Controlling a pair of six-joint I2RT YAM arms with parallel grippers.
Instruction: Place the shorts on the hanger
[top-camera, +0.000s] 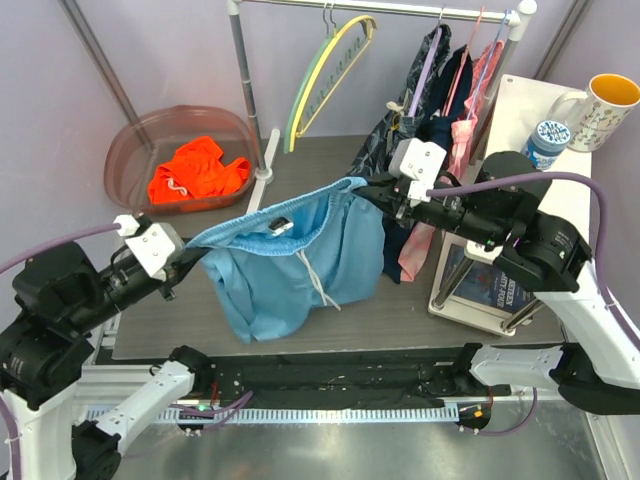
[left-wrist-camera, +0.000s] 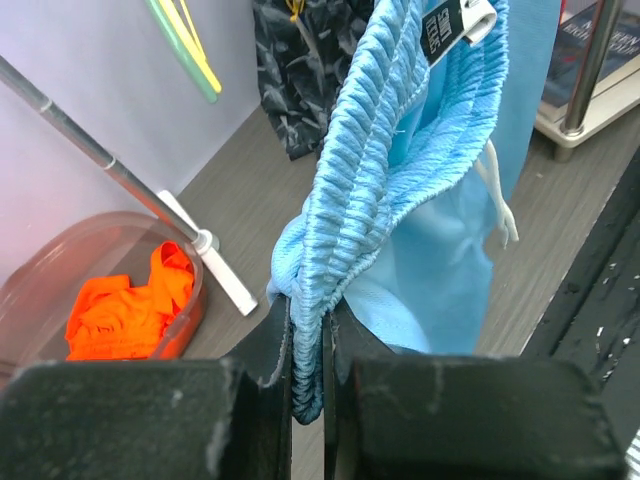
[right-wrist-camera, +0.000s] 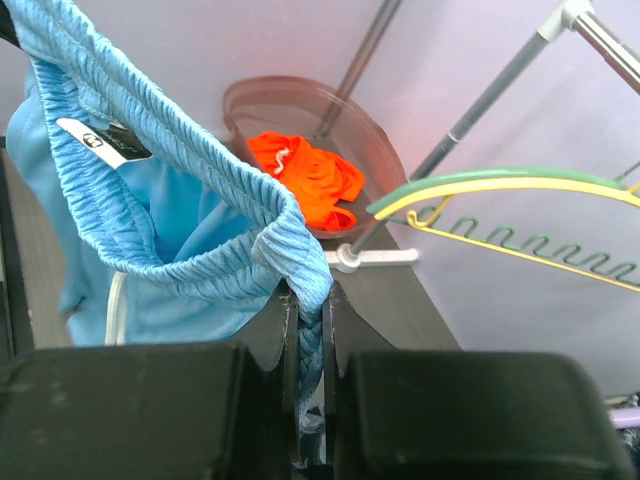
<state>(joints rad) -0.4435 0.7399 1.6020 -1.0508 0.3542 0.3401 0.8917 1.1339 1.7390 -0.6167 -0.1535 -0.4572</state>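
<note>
The left gripper moves down onto the bare dark tabletop below next and releases the waistband's end, as the shorts (top-camera: 290, 265) still hang clear of the table.
The light blue shorts (top-camera: 290, 265) hang stretched between my two grippers above the dark table, waistband up, with the white drawstring dangling. My left gripper (top-camera: 195, 250) is shut on the waistband's left end; in the left wrist view the ribbed elastic of the shorts (left-wrist-camera: 400, 150) is pinched between the fingers of that gripper (left-wrist-camera: 310, 310). My right gripper (top-camera: 372, 188) is shut on the right end, and in the right wrist view the shorts (right-wrist-camera: 170, 170) fold into that gripper (right-wrist-camera: 307, 300). The yellow hanger (top-camera: 330, 70) hangs from the rail behind; the green hanger (right-wrist-camera: 520, 215) shows its notched inner edge.
A brown tub (top-camera: 130, 150) holding an orange garment (top-camera: 195, 170) sits at the back left. The rack's pole (top-camera: 245, 80) stands beside it. A pale green hanger (top-camera: 305, 85) hangs against the yellow one. Dark clothes (top-camera: 420, 110) hang on the right; a white stand (top-camera: 490, 285) and mug (top-camera: 605, 105) lie beyond.
</note>
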